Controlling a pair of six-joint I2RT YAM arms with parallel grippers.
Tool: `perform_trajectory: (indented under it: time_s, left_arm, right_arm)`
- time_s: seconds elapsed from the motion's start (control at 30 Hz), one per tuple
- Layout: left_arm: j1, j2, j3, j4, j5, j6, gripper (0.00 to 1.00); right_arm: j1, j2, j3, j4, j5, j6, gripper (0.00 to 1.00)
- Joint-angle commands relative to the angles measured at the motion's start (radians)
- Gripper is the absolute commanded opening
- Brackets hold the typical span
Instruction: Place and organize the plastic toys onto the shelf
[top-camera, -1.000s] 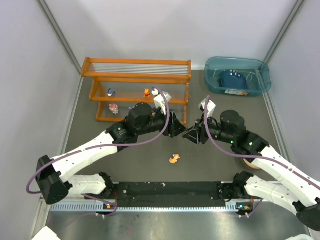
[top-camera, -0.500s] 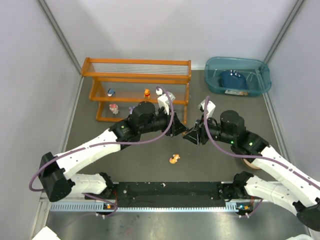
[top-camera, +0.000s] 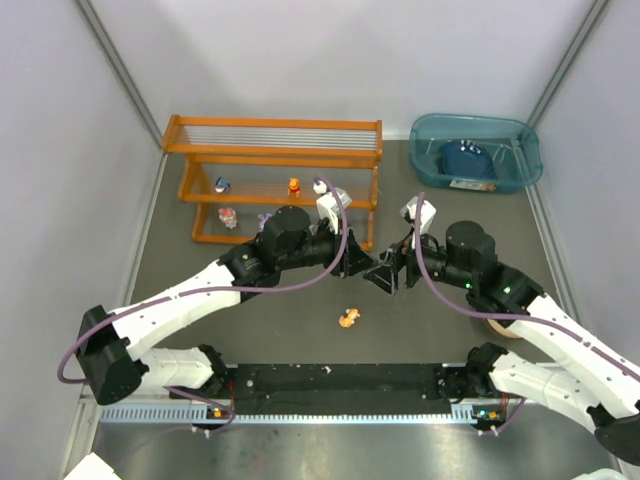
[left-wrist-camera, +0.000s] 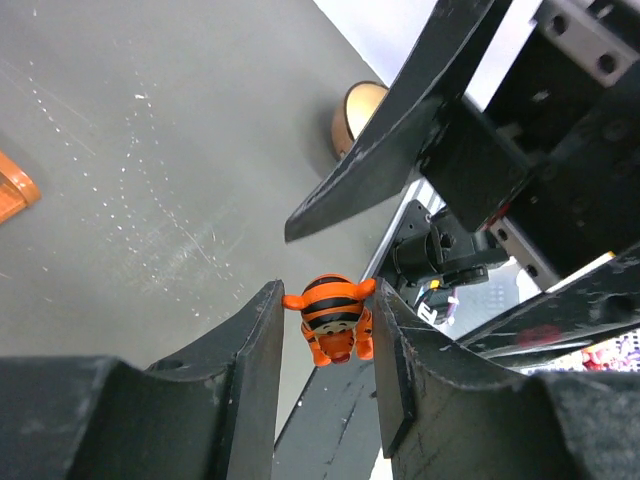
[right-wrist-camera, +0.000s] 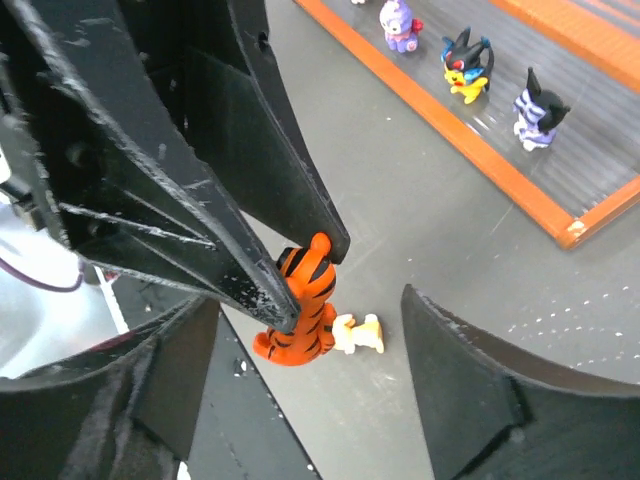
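My left gripper turns, moves outward and releases the tiger toy there next, since the middle level's open end (top-camera: 349, 186) is free and lies outward of the gripper.
An orange, black-striped tiger toy (left-wrist-camera: 335, 320) hangs between the pads of my left gripper (left-wrist-camera: 328, 300), which is shut on it. In the top view the left gripper (top-camera: 366, 262) meets my right gripper (top-camera: 386, 279) tip to tip above the middle of the table. In the right wrist view the tiger toy (right-wrist-camera: 300, 310) sits between the left fingers (right-wrist-camera: 260, 160), while my right gripper (right-wrist-camera: 310, 305) stands open around it without touching. A small tan toy (top-camera: 348, 319) lies on the table below. The orange shelf (top-camera: 272, 148) holds several toys (top-camera: 293, 186) on its lower tiers.
A teal bin (top-camera: 475, 150) with a dark blue item stands at the back right. A brown round object (top-camera: 497, 328) lies beside the right arm. Purple (right-wrist-camera: 399, 25), black-and-yellow (right-wrist-camera: 465, 65) and black-and-purple (right-wrist-camera: 535, 118) figures stand on the shelf's bottom tier.
My left gripper moved right to the right gripper and shut on the tiger toy. The right gripper then opened and let go of it.
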Motion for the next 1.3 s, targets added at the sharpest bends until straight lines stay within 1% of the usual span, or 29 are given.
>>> perform_trajectory:
  time_s: [0.0, 0.1, 0.17, 0.27, 0.33, 0.4, 0.43, 0.53, 0.7, 0.77, 0.8, 0.83, 0.97, 1.03, 1.27]
  left_arm:
    - [0.01, -0.049, -0.017, 0.047, 0.006, 0.015, 0.0]
    - [0.036, -0.065, -0.025, 0.033, -0.049, 0.043, 0.0]
    - [0.06, -0.072, -0.042, 0.04, -0.086, 0.063, 0.0]
    - [0.086, -0.082, -0.06, 0.047, -0.219, 0.104, 0.0]
    - [0.089, -0.075, -0.07, 0.097, -0.382, 0.173, 0.0]
    - [0.089, -0.063, -0.082, 0.154, -0.483, 0.224, 0.0]
    - [0.091, -0.057, -0.085, 0.174, -0.552, 0.273, 0.0]
    - [0.108, -0.017, -0.077, 0.266, -0.615, 0.334, 0.0]
    - [0.164, 0.093, -0.03, 0.352, -0.625, 0.379, 0.0]
    - [0.181, 0.139, -0.011, 0.395, -0.606, 0.387, 0.0]
    - [0.2, 0.153, -0.007, 0.407, -0.602, 0.388, 0.0]
    - [0.206, 0.168, 0.007, 0.422, -0.597, 0.391, 0.0]
    - [0.22, 0.24, 0.041, 0.45, -0.602, 0.41, 0.0]
    - [0.223, 0.257, 0.061, 0.455, -0.596, 0.408, 0.0]
    - [0.223, 0.31, 0.098, 0.464, -0.597, 0.405, 0.0]
  right_arm:
    - [0.007, -0.047, 0.073, 0.053, 0.019, -0.027, 0.76]
    - [0.008, -0.085, 0.087, 0.04, 0.027, -0.047, 0.79]
    - [0.008, -0.125, 0.103, 0.017, 0.068, -0.061, 0.82]
    - [0.008, -0.165, 0.122, -0.019, 0.133, -0.075, 0.84]
    - [0.007, -0.179, 0.125, -0.037, 0.169, -0.08, 0.84]
    - [0.008, -0.193, 0.12, -0.054, 0.182, -0.083, 0.84]
    - [0.008, -0.196, 0.119, -0.062, 0.18, -0.083, 0.85]
    - [0.008, -0.228, 0.097, -0.071, 0.186, -0.074, 0.85]
    - [0.008, -0.26, 0.054, -0.083, 0.245, -0.064, 0.85]
    - [0.008, -0.268, 0.044, -0.086, 0.271, -0.067, 0.91]
    - [0.008, -0.269, 0.039, -0.092, 0.28, -0.067, 0.96]
    - [0.008, -0.277, 0.034, -0.094, 0.294, -0.067, 0.99]
    - [0.008, -0.295, 0.028, -0.102, 0.3, -0.083, 0.99]
    - [0.007, -0.295, 0.027, -0.108, 0.332, -0.087, 0.99]
    - [0.008, -0.298, 0.022, -0.112, 0.343, -0.093, 0.99]
